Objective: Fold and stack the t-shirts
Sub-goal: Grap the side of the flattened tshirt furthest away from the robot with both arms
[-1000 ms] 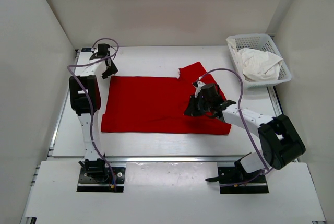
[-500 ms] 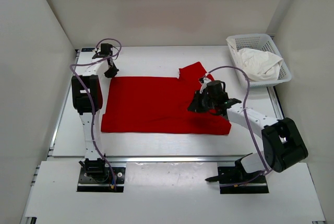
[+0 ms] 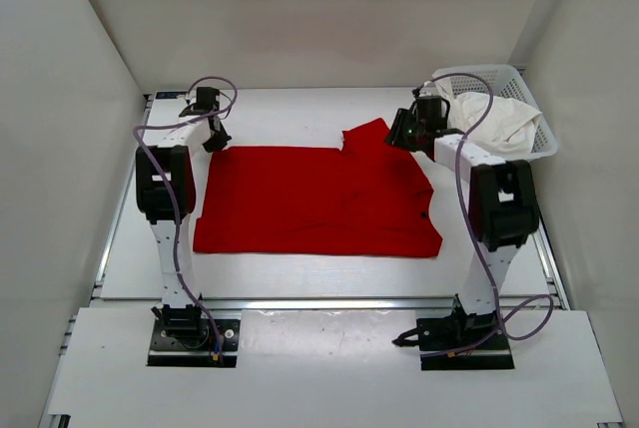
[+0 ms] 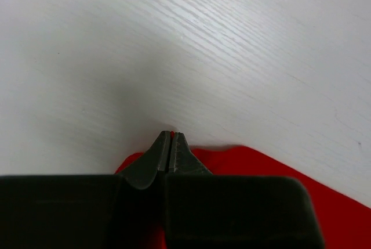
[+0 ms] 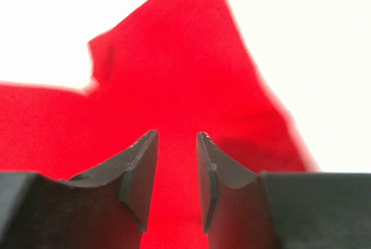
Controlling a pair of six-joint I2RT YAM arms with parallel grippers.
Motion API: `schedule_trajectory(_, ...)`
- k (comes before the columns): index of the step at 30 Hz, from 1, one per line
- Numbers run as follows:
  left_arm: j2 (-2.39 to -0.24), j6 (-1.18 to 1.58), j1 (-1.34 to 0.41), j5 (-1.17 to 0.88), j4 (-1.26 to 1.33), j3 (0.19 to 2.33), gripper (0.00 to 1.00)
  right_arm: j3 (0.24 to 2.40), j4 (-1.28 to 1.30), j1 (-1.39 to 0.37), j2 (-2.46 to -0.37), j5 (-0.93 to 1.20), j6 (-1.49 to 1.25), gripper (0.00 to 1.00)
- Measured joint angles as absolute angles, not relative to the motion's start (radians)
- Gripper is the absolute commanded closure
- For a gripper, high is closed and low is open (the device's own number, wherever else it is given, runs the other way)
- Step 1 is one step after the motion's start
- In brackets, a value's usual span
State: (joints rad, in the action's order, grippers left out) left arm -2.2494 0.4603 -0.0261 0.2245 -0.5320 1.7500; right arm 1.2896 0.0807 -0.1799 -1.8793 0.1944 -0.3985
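Note:
The shirt's side edge runs back from my left gripper on the flat shirt, so next I should lift the shirt's pinched corner, draw it back and release midway along that edge.
The red t-shirt lies on the table with its near side folded over, one sleeve sticking out at the far right. My left gripper is at the shirt's far left corner; in the left wrist view it is shut, with a sliver of the red cloth pinched between its tips. My right gripper hovers over the sleeve area; in the right wrist view it is open, with the red shirt below. The white t-shirt lies bunched in the basket. The green shirt is out of view.
A white plastic mesh basket stands at the far right corner, just right of my right arm. White walls close the table on the left, back and right.
My right arm has swung from the shirt's right middle to its far right sleeve, beside the basket. My left gripper has come down onto the far left corner.

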Motion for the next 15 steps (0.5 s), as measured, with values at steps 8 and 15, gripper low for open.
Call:
schedule_trajectory(8,-2.184,0.453,-0.072,0.225,-0.492,1.708,1.00,1.803,0.251,-0.116,-2.290,0.120,-0.335,0.65)
schedule_trajectory(15,-2.166,0.453,-0.066,0.220,-0.470,1.678,1.00,2.278,0.473,-0.124,-2.584,0.123,-0.296,0.61)
